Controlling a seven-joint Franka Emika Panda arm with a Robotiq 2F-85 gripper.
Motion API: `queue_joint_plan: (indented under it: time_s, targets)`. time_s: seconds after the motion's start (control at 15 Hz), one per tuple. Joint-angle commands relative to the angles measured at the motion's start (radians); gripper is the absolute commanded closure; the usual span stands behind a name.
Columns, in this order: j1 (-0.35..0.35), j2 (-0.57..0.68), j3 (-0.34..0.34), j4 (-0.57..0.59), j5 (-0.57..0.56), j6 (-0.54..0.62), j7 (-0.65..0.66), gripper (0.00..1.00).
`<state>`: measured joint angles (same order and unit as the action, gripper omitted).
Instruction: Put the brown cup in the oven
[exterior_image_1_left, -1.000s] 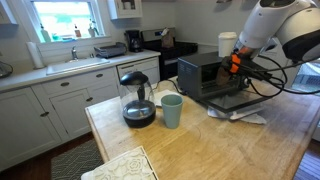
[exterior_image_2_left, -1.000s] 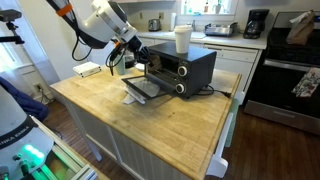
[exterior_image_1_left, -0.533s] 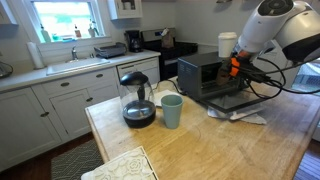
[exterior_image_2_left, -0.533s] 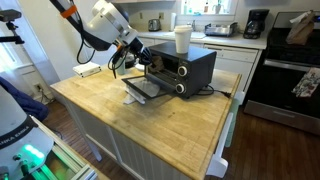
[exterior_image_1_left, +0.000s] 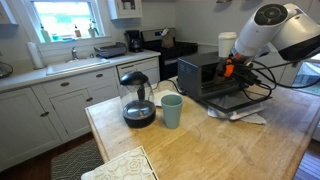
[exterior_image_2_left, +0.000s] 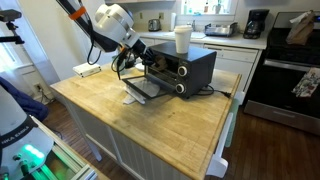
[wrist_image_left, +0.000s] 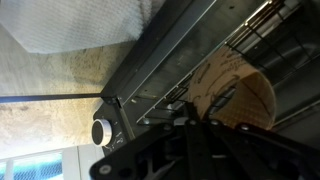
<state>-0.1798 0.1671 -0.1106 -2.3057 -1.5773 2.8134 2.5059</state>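
Note:
The brown cup (wrist_image_left: 238, 88) still tilts near the open door, so next my gripper will move deeper through the oven's opening, over the wire rack (wrist_image_left: 256, 26), to release it there.
The oven (exterior_image_1_left: 200, 70) stands on the wooden counter with its glass door (exterior_image_1_left: 228, 97) dropped open; it also shows in an exterior view (exterior_image_2_left: 188, 68). My gripper (exterior_image_1_left: 228, 69) is at the oven's mouth, reaching in over the door (exterior_image_2_left: 145, 88). In the wrist view the gripper (wrist_image_left: 200, 100) is shut on the brown cup (wrist_image_left: 238, 88), which lies tilted over the oven's wire rack. The brown cup shows at the gripper in both exterior views.
A white paper cup (exterior_image_1_left: 227, 44) stands on top of the oven. A teal cup (exterior_image_1_left: 171, 110) and a glass coffee pot (exterior_image_1_left: 137, 98) stand on the counter's near side. A cloth (exterior_image_1_left: 247, 116) lies beside the oven door. A patterned mat (exterior_image_1_left: 120, 165) lies at the corner.
The arm has shifted a little toward the oven's opening, carrying the brown cup further in. Nothing else has moved.

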Motion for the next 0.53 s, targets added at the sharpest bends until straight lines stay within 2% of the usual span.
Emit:
queue_joint_plan:
  time_s: [0.0,0.47]
  targets:
    - [0.009,0.045,0.003,0.044,-0.091,-0.014,0.133,1.0]
    - [0.013,0.097,0.012,0.08,-0.168,-0.058,0.267,1.0]
